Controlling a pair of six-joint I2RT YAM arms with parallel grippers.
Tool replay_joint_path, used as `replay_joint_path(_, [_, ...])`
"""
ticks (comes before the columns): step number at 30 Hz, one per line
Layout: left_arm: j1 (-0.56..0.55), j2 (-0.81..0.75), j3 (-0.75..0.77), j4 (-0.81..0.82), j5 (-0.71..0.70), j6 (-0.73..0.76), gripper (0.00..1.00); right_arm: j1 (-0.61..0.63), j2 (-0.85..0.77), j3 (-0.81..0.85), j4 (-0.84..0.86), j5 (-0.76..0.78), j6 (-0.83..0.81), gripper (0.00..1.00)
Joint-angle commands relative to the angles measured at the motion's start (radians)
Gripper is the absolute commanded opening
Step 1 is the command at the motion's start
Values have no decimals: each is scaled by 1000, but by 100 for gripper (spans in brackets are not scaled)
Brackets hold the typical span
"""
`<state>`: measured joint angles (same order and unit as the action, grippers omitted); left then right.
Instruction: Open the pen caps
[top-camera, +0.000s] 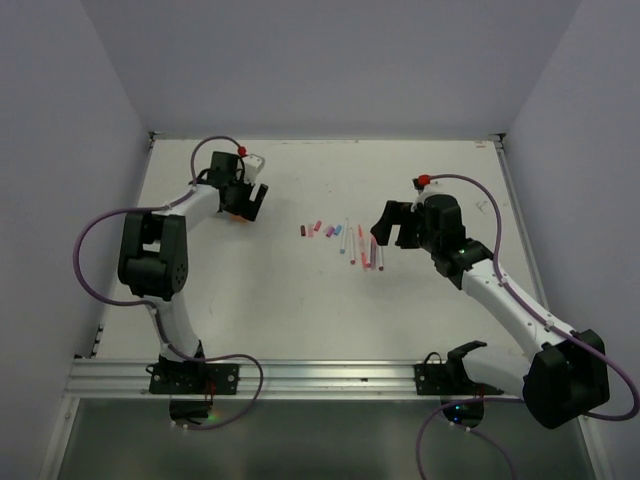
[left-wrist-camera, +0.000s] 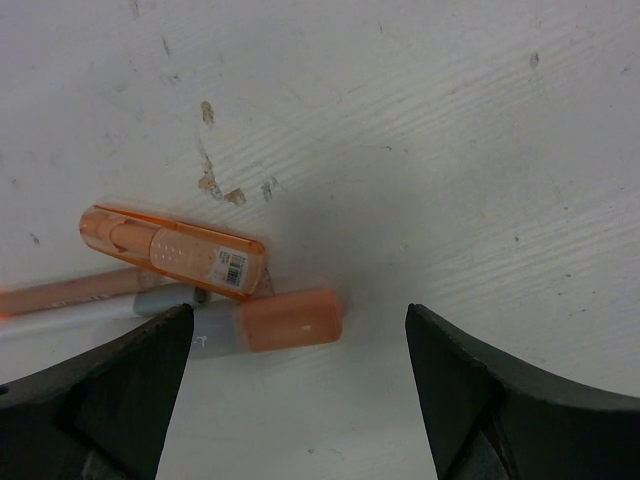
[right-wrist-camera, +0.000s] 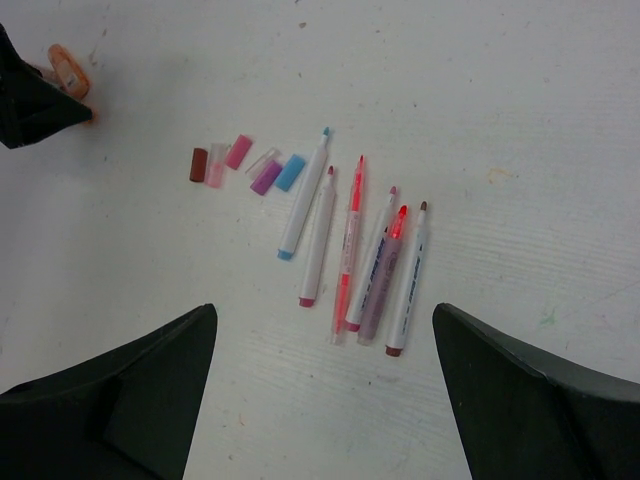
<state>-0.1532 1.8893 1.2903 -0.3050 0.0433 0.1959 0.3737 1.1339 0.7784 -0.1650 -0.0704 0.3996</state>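
The grey-barrelled pen's orange cap (left-wrist-camera: 293, 320) is below the open fingers of my left gripper and sticks out past the orange marker (left-wrist-camera: 175, 250), so I will move that gripper well back toward my base and lower it onto the cap next.
Several uncapped thin pens (right-wrist-camera: 350, 250) lie side by side on the white table (right-wrist-camera: 500, 90), also in the top view (top-camera: 362, 250). Loose pen caps (right-wrist-camera: 240, 165) in dark red, pink, purple and blue lie in a row left of them (top-camera: 318, 230). My right gripper (right-wrist-camera: 325, 400) hangs open and empty above the near ends of these pens (top-camera: 395, 236). My left gripper (left-wrist-camera: 300, 400) is open over the far left of the table (top-camera: 244, 205). Below it lie an orange marker (left-wrist-camera: 175, 250) and a grey-barrelled pen with its orange cap (left-wrist-camera: 290, 320) on, between the jaws and touching neither.
A thin orange pen (left-wrist-camera: 70, 292) lies left of the orange marker. The table has a raised rim at the back (top-camera: 320, 138) and a metal rail (top-camera: 320, 375) along the near edge. The left gripper (right-wrist-camera: 30, 105) shows at the right wrist view's top left.
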Motion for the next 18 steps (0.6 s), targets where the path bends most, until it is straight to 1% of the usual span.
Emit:
replay_joint_path(1, [27, 7, 27, -8, 52, 69, 89, -2, -25, -11, 22, -17, -21, 93])
replay_joint_path(11, [73, 34, -2, 15, 109, 42, 89, -2, -29, -16, 24, -25, -24, 93])
replay_joint_path(18, [76, 39, -22, 15, 95, 25, 89, -2, -42, -22, 32, -31, -21, 93])
